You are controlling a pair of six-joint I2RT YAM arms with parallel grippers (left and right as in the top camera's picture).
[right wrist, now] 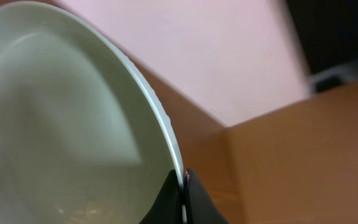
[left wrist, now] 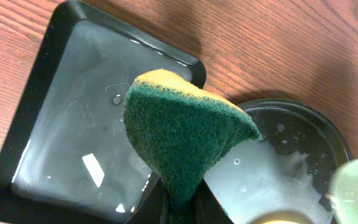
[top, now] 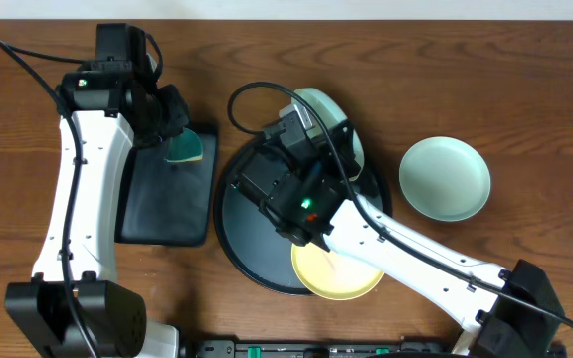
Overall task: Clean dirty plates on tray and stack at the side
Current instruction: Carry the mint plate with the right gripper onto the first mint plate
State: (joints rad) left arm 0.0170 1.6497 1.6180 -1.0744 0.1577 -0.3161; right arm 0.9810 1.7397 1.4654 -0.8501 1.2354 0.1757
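My right gripper swings off the round tray (top: 242,224) next, levels the plate and lowers it onto the first mint plate (top: 445,179), since that match already lies aside.
My right gripper (right wrist: 184,186) is shut on the rim of a pale mint plate (right wrist: 61,124), pinching its edge. That plate (top: 331,119) is held tilted over the far side of the round black tray (top: 242,224). A pale yellow plate (top: 338,273) lies on the tray's near edge, partly under my right arm. A second mint plate (top: 446,177) sits on the table to the right of the tray. My left gripper (left wrist: 182,208) is shut on a green and yellow sponge (left wrist: 185,134), held up over the rectangular tray.
A rectangular black tray (top: 167,199) holding water (left wrist: 73,130) stands left of the round tray. The round tray's floor (left wrist: 278,171) is wet and soapy. Cables run over the table's far side near both arms.
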